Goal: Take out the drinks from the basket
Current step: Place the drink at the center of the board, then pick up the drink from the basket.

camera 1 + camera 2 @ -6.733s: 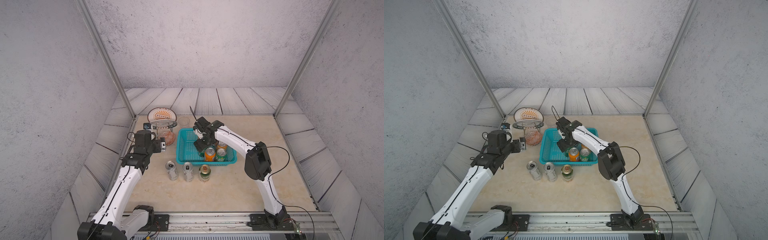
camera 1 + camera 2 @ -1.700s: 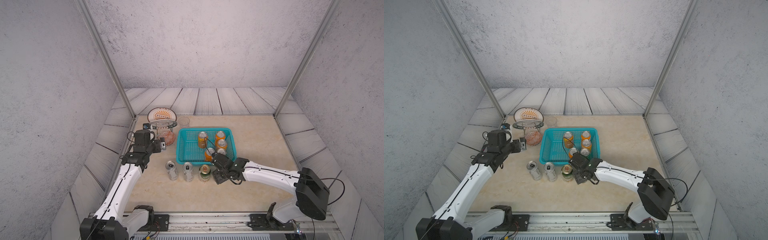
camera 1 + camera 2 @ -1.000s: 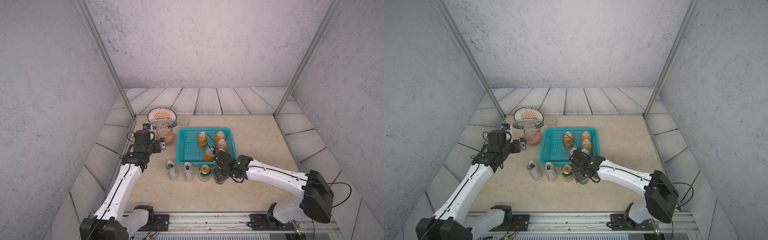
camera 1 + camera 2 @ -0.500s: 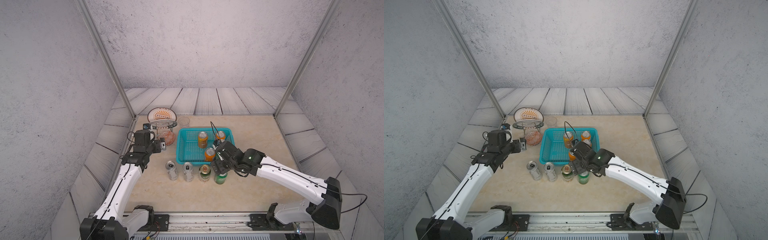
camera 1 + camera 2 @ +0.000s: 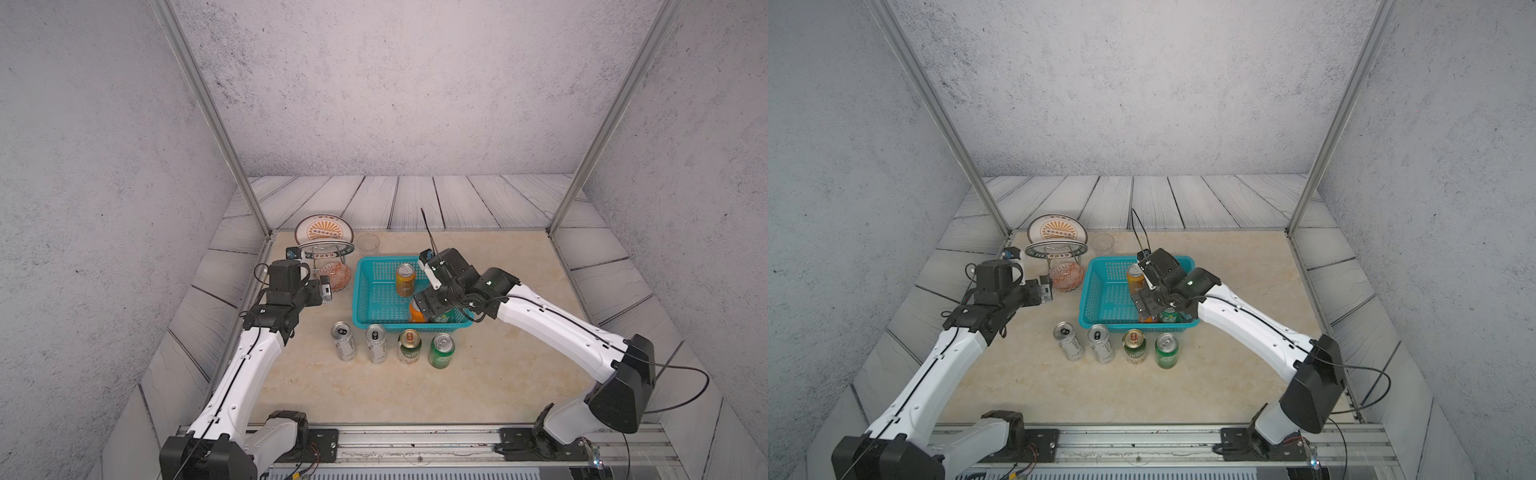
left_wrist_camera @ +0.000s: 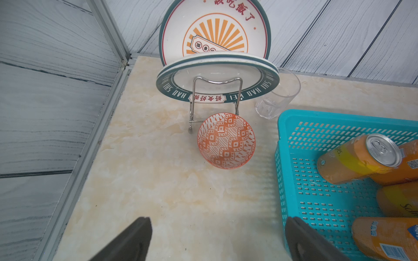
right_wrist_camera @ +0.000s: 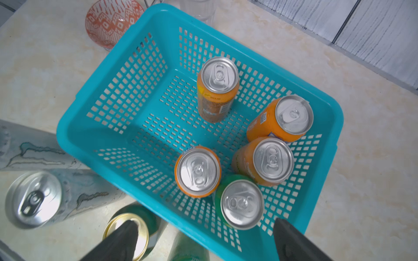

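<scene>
I will move my right gripper outward over the basket next and lower it around the lone orange can (image 5: 405, 277) (image 7: 219, 82), since open space beside the can leaves finger room.
The teal basket (image 5: 360, 291) (image 7: 101, 168) stands mid-table. It holds several upright orange cans (image 7: 218, 90) (image 7: 198, 172) and one green can (image 7: 241, 203). Outside, in front of it, a row stands: two silver cans (image 5: 343, 340) (image 5: 376, 343), a gold-topped green can (image 5: 409, 347) and a green can (image 5: 441, 350). My right gripper (image 5: 432, 311) (image 7: 203, 226) hangs open and empty over the basket's front rim, above the green can inside. Left of the basket, my left gripper (image 5: 326, 289) (image 6: 218, 222) is open and empty above bare tabletop.
A wire rack with patterned plates (image 5: 324, 237) (image 6: 217, 74) stands at the back left. An orange patterned bowl (image 6: 226, 140) leans before it and a clear cup (image 5: 368, 243) sits beside it. Metal frame posts (image 5: 257, 216) stand at the table's back corners.
My right gripper let go of a green can at the right end of the row, opened wide, and rose back over the basket's front. The left arm stayed still.
</scene>
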